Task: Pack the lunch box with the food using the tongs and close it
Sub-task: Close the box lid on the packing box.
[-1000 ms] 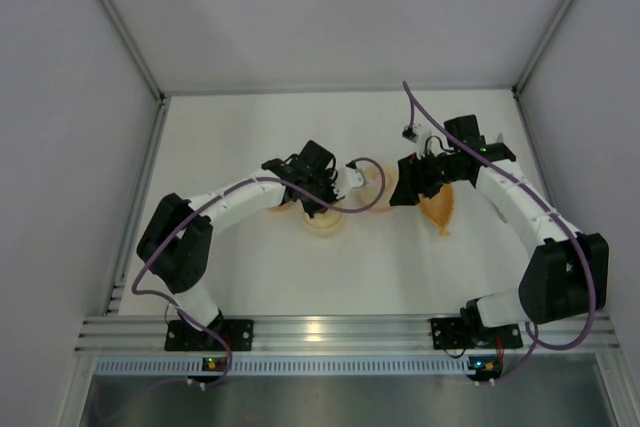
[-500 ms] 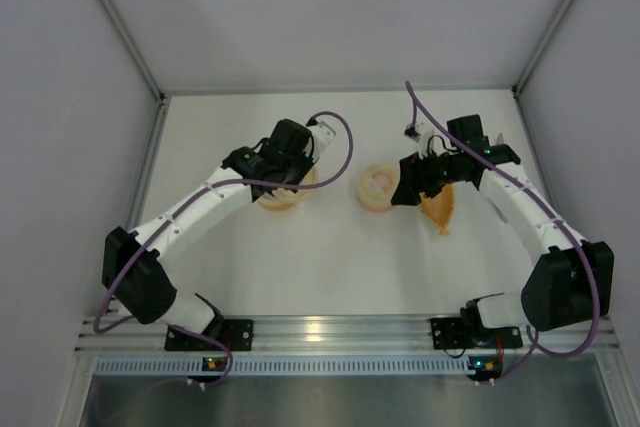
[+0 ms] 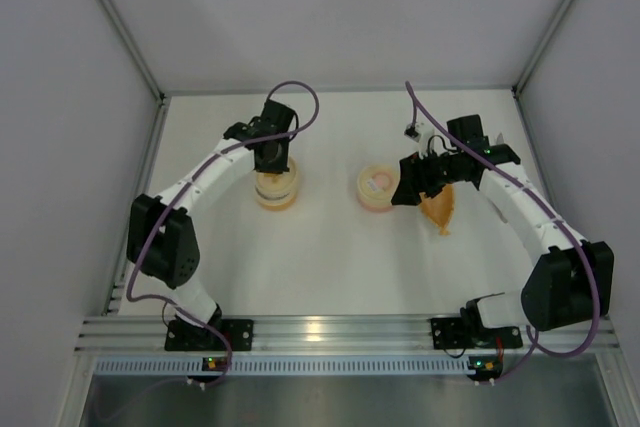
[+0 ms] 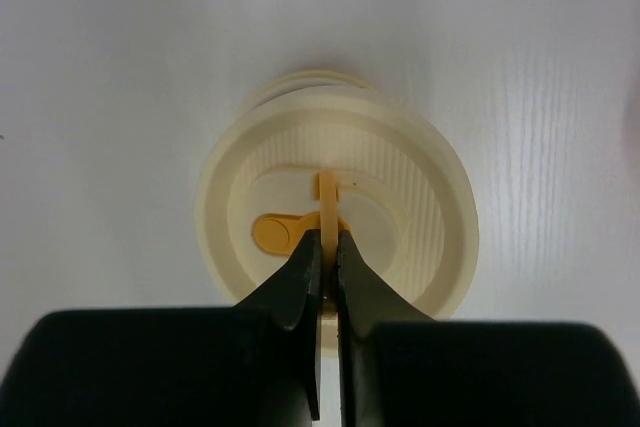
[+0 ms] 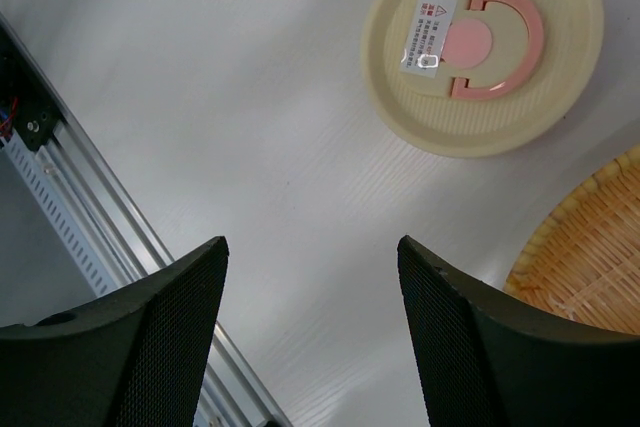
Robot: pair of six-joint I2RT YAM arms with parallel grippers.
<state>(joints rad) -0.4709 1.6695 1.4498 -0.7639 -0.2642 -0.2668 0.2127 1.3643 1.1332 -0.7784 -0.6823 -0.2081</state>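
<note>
The orange-based container's rim (image 4: 308, 79) lies below my left gripper, so my left gripper will next move down to seat the lid on it, turn slightly and release the lid's tab.
The lunch box (image 3: 377, 190) stands mid-table with its cream, pink-marked lid (image 5: 483, 47) on top. My right gripper (image 5: 310, 247) hangs open over bare table just right of it (image 3: 408, 190), holding nothing. The pointed orange wicker basket (image 3: 441, 211) lies under my right arm; its ribbed edge (image 5: 590, 247) shows in the right wrist view. My left gripper (image 4: 325, 239) is shut on the thin upright tab of a second cream lid (image 4: 400, 197) with a yellow-orange mark, held over an orange-based container (image 3: 277, 201). The tongs are out of view.
White walls enclose the table on three sides, with an aluminium rail (image 3: 320, 332) along the near edge. The rim of the left container (image 4: 300, 82) peeks out beyond the held lid. A purple cable (image 3: 296, 97) loops above my left wrist.
My left arm swung from the table's centre to the left, carrying the cream lid over the orange-based container. The right arm barely moved.
</note>
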